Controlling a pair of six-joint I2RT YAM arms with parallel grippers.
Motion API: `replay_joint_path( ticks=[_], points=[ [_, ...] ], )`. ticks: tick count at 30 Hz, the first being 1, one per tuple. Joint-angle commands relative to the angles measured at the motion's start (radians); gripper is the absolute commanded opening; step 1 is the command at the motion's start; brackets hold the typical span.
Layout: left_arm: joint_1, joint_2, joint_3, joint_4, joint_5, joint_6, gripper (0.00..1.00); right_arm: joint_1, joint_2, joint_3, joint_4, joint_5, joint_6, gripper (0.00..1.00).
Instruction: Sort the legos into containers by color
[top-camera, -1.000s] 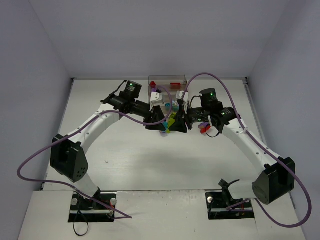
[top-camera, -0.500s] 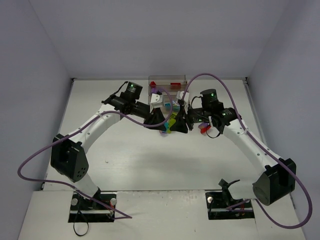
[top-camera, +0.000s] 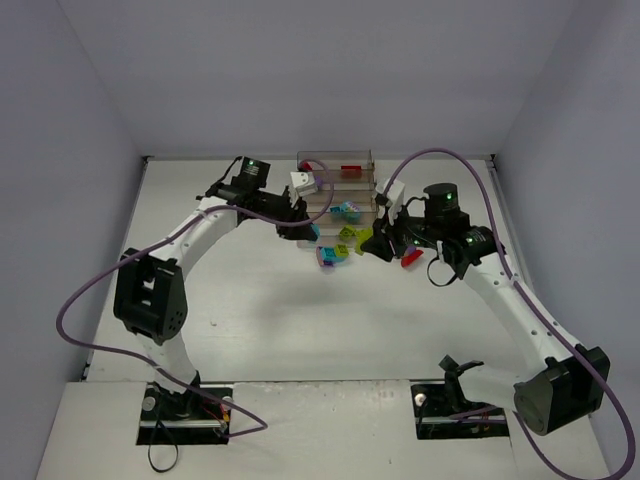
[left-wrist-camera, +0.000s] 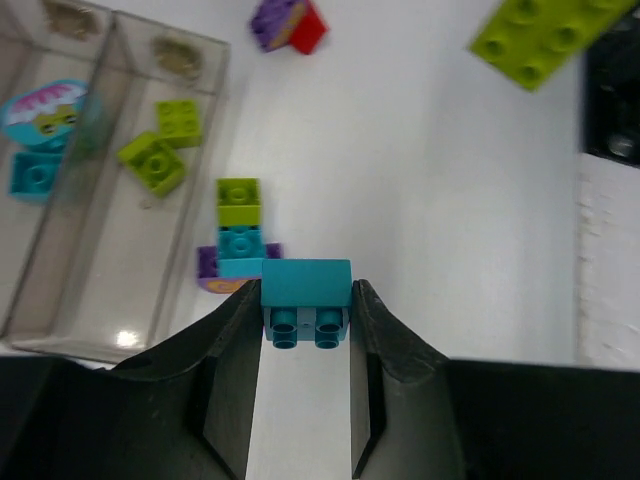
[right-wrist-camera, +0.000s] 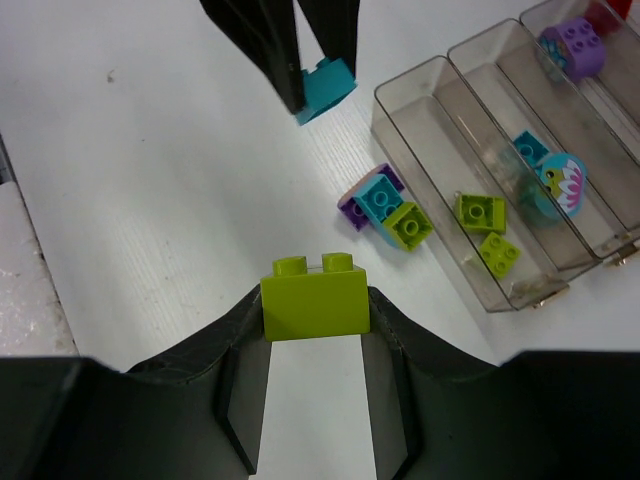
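The left gripper will next carry its teal brick out over the empty end of the tray that holds a teal brick, and then lower it.
My left gripper (left-wrist-camera: 306, 305) is shut on a teal brick (left-wrist-camera: 306, 288), held above the table beside the containers (top-camera: 335, 178). My right gripper (right-wrist-camera: 315, 310) is shut on a lime green brick (right-wrist-camera: 315, 300), studs pointing away from the camera. Between the two grippers, a small stack of purple, teal and green legos (right-wrist-camera: 380, 207) lies on the table next to the nearest tray (right-wrist-camera: 440, 150). That tray holds two green bricks (right-wrist-camera: 480, 212). The tray behind it holds a teal brick (right-wrist-camera: 530, 148). A purple brick (right-wrist-camera: 575, 45) sits farther back.
A purple-and-red brick (left-wrist-camera: 288, 22) lies on the table near the right gripper. A round printed piece (right-wrist-camera: 560, 180) rests in the second tray. The tiered rack stands at the back centre, close to both arms. White walls enclose the table.
The left gripper shut on the teal brick. The two grippers, close together over the stack a second ago, have drawn apart, left toward the rack and right to the right.
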Motion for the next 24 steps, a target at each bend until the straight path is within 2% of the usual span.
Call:
replay_joint_path(
  ticks=[1, 4, 9, 18, 24],
  points=[
    [-0.011, 0.016, 0.058, 0.297, -0.236, -0.177, 0.00, -0.009, -0.008, 0.002, 0.059, 0.096, 0.044, 0.00],
    [-0.026, 0.073, 0.078, 0.431, -0.404, -0.265, 0.03, -0.010, 0.004, 0.001, 0.074, 0.098, 0.070, 0.00],
    [-0.047, 0.194, 0.188, 0.494, -0.651, -0.252, 0.04, -0.010, 0.027, 0.004, 0.080, 0.081, 0.090, 0.00],
    [-0.046, 0.401, 0.398, 0.430, -0.757, -0.222, 0.08, -0.012, 0.044, 0.009, 0.091, 0.069, 0.102, 0.00],
    [-0.047, 0.442, 0.422, 0.402, -0.754, -0.252, 0.18, -0.013, 0.070, 0.015, 0.106, 0.078, 0.111, 0.00]
  ],
)
